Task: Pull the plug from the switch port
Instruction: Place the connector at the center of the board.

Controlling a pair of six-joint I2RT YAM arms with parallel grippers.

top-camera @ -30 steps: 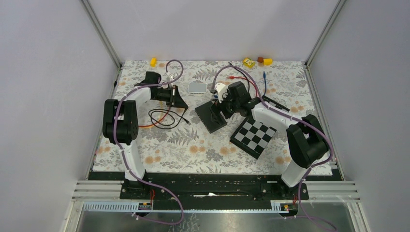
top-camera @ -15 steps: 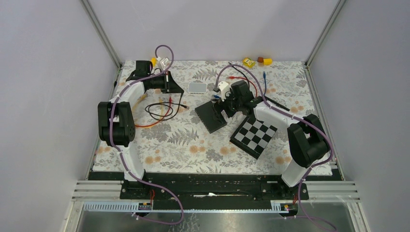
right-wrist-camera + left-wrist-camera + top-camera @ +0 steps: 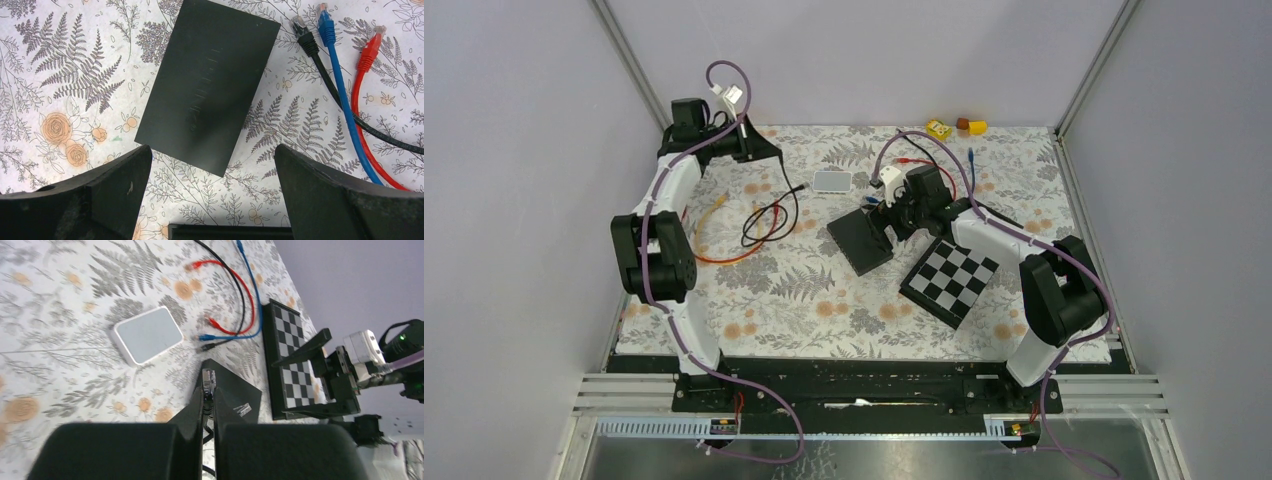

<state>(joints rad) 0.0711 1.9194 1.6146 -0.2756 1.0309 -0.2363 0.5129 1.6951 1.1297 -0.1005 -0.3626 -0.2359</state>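
My left gripper moves down farther from the box next, tilting toward the table beyond the cable loop, since the plug is already clear of the switch.
The black switch box (image 3: 860,240) lies flat at mid-table; it also shows in the right wrist view (image 3: 210,85) and the left wrist view (image 3: 237,396). My left gripper (image 3: 774,157) is raised at the back left, well away from the switch, and is shut on a cable plug (image 3: 208,380). The plug's black cable (image 3: 771,213) hangs from it down to a loop on the table. In the left wrist view the left gripper (image 3: 209,392) has its jaws pressed on the plug. My right gripper (image 3: 886,222) hovers open and empty over the switch's near right edge; the right wrist view shows the gripper (image 3: 212,150) spread wide.
A white flat box (image 3: 831,181) lies behind the switch. A chessboard (image 3: 950,279) lies to its right. Black (image 3: 320,60), blue (image 3: 340,85) and red (image 3: 362,75) loose cables lie at the back right. An orange cable (image 3: 709,215) lies at the left. Small yellow toys (image 3: 939,128) sit by the back wall.
My left gripper has risen and moved back and left with the plug, dragging the black cable away from the switch. The right arm has barely moved.
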